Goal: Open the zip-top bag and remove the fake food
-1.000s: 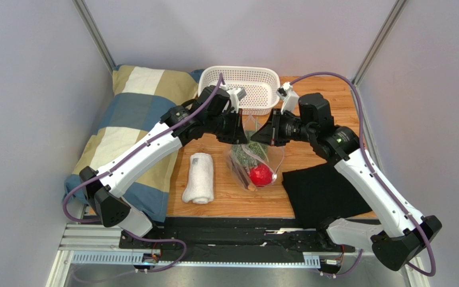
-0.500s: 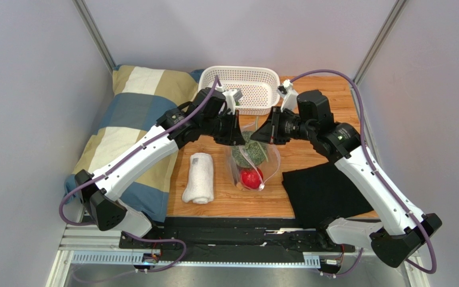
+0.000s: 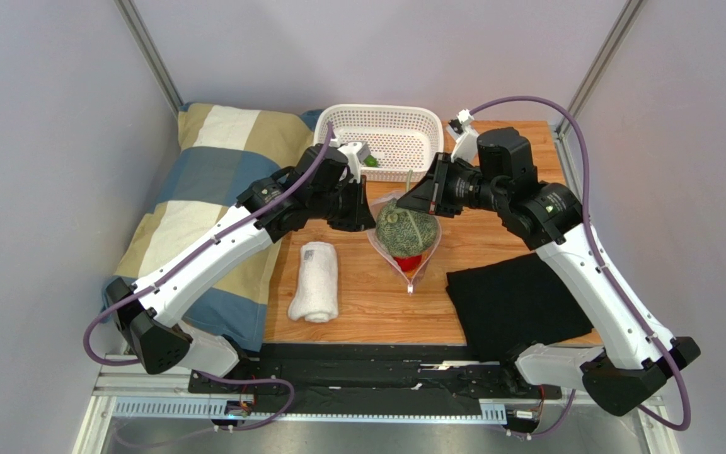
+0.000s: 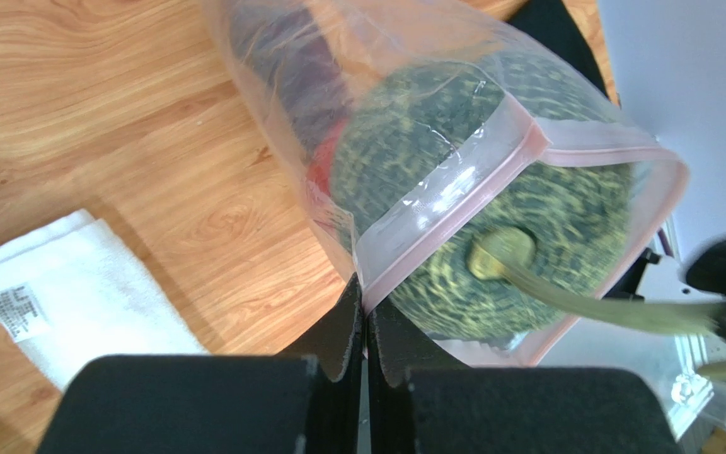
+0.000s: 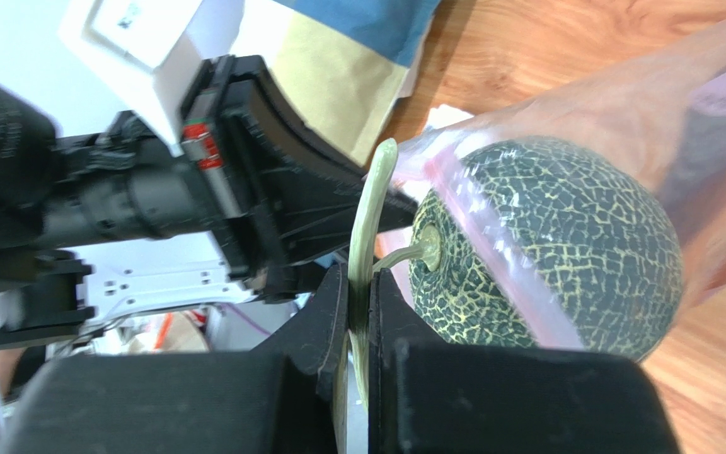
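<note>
The right gripper draws outward from the bag [image 3: 417,268] next, lowers the vegetable into the white basket [image 3: 401,138] and releases it, since that stands outward of and below the gripper.
The clear zip-top bag [image 3: 417,268] hangs above the table between my two grippers, mouth up. My left gripper [image 3: 369,210] is shut on its pink zip strip [image 4: 452,222] at the rim. The round bumpy green vegetable [image 3: 405,230] sits in the open mouth, partly out. My right gripper [image 3: 414,200] is shut on its pale stem [image 5: 369,208]. The red tomato [image 3: 410,262] lies under the vegetable inside the bag. A dark piece [image 4: 282,57] shows deeper in the bag. The slider is at the front end of the bag's rim.
A white basket [image 3: 386,118] stands just behind the grippers, with a small green piece [image 3: 372,161] in its front left corner. A rolled white towel [image 3: 314,281] lies left of the bag, a black cloth [image 3: 514,303] right of it, a checked pillow [image 3: 206,189] far left.
My right gripper rose and my left gripper moved a little left. The bag still hangs. The green vegetable came up from inside the bag into its mouth.
</note>
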`<state>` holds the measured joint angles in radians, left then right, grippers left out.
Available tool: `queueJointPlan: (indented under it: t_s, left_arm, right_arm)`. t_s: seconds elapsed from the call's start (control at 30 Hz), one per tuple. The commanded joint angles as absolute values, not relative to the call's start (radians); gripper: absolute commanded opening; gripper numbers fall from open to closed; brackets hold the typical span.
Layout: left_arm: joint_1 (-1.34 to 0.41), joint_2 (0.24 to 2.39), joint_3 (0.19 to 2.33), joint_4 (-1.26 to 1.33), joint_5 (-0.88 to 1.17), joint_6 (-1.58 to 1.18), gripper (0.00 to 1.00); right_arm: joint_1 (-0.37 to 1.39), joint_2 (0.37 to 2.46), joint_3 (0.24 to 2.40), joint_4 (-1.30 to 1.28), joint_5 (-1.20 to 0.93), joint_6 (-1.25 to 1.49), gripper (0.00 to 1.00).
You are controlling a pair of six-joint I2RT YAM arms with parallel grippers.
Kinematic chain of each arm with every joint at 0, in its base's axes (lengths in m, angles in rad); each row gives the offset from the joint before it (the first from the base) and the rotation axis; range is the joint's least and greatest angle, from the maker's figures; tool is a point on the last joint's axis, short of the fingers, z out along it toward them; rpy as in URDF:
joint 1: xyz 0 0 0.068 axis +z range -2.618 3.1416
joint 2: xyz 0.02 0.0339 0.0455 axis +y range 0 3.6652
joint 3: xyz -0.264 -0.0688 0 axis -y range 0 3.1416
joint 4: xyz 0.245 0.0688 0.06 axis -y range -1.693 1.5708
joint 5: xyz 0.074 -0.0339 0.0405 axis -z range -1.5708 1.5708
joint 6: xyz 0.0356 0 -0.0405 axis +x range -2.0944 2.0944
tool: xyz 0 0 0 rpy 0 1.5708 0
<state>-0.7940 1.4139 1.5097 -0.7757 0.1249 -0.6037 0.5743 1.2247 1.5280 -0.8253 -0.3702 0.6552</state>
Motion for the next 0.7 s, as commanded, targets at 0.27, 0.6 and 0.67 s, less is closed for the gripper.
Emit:
queueJointPlan:
  t_s: [0.27,0.6,0.67]
  left_arm:
    - [-0.79,1.361,1.479,-0.727,0.112,-0.604,0.0]
    - [-0.787,1.355,1.479,-0.753,0.104,-0.612,0.0]
    - [-0.787,1.351,1.47,-0.756,0.104,-0.611,0.0]
  right_arm:
    - [0.515,1.153,1.476,-0.517,-0.669,0.923,0.0]
    - [0.394,1.316,1.769,-0.5,-0.536,0.881,0.0]
    - [0.377,1.351,1.792,-0.441,-0.477,0.85,0.0]
